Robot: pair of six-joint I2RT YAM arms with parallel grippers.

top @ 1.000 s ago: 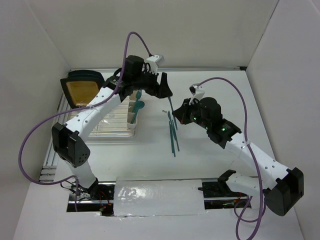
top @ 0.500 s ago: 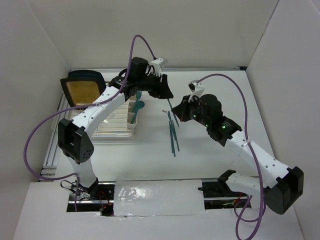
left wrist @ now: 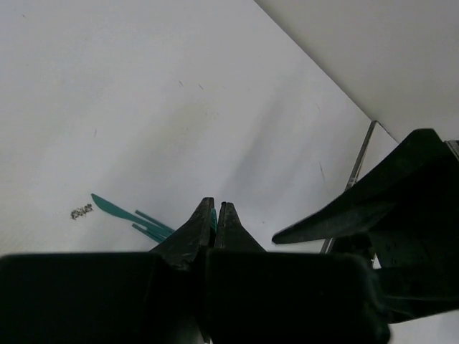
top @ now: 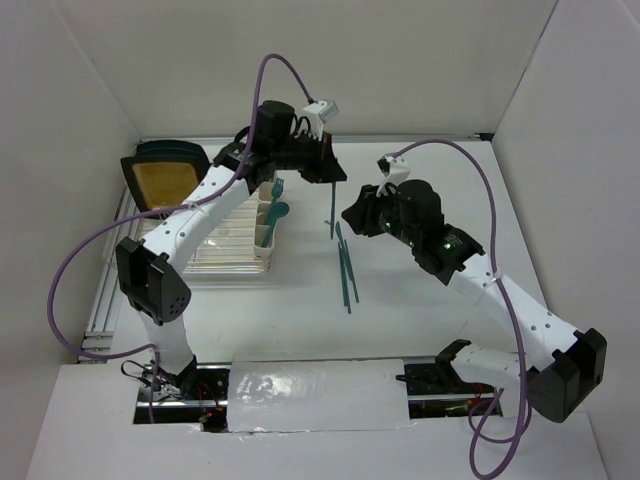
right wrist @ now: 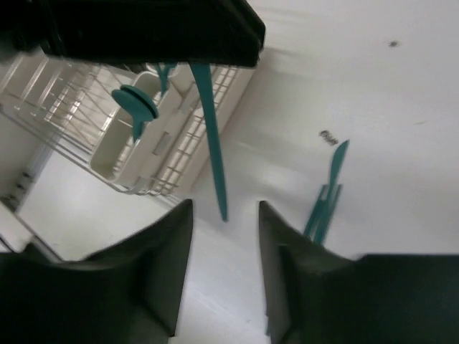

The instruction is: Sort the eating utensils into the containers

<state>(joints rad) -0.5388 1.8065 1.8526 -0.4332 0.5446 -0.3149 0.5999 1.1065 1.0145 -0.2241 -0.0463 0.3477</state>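
The spoon and fork are in the nearer containers, so my left gripper will next move toward the containers, lower the utensil into the one beyond the fork (top: pixel 277 187) and let it go.
My left gripper (top: pixel 331 182) is shut on the top end of a slim teal utensil (top: pixel 332 215), which hangs down above the table. A sliver of that teal shows between the shut fingers (left wrist: pixel 213 218). My right gripper (top: pixel 351 216) stands open just right of it, and the utensil's lower tip (right wrist: pixel 214 158) is just beyond its spread fingers, touching neither. Several more eating utensils (top: pixel 346 266) lie bunched on the table below. The cream-white containers (top: pixel 266 232) stand to the left, holding a spoon (top: pixel 281 209) and a fork (top: pixel 277 187).
A wire dish rack (top: pixel 215 248) sits beside the containers, with a tan-and-black board (top: pixel 164 180) leaning at its far left end. A tiny dark speck (right wrist: pixel 328 136) lies next to the loose utensils. White walls close off the back and both sides.
My left gripper has come in and shut on the upper end of the upright utensil. My right gripper has opened and let go of it.
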